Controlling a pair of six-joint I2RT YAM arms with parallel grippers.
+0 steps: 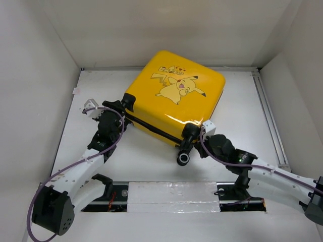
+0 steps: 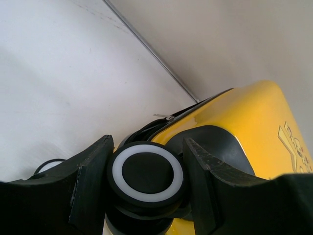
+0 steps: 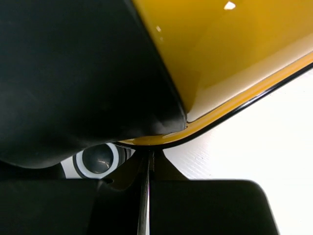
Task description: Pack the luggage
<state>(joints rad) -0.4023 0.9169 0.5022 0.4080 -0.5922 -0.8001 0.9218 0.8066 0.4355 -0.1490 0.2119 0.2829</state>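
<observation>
Next, the left gripper draws the black-and-white caster wheel [image 2: 146, 174] a little back toward my base and releases it, since the luggage's near side lies crooked to the taped strip.
The luggage [image 1: 176, 98] is a yellow hard-shell case with a Pikachu print, lying shut and flat on the white table. My left gripper [image 1: 124, 105] is at its left corner. In the left wrist view its fingers [image 2: 93, 171] press both sides of a black-and-white caster wheel [image 2: 146, 174]. My right gripper [image 1: 205, 130] is at the near right corner, beside another caster [image 1: 182, 158]. In the right wrist view its jaws [image 3: 150, 155] are closed together, their tips against the yellow rim [image 3: 220, 110], with nothing seen between them.
White walls enclose the table on three sides. A metal rail [image 1: 267, 116] runs along the right edge. A taped strip [image 1: 174, 194] lies between the arm bases. A small white tag [image 1: 76, 91] sits at the left wall.
</observation>
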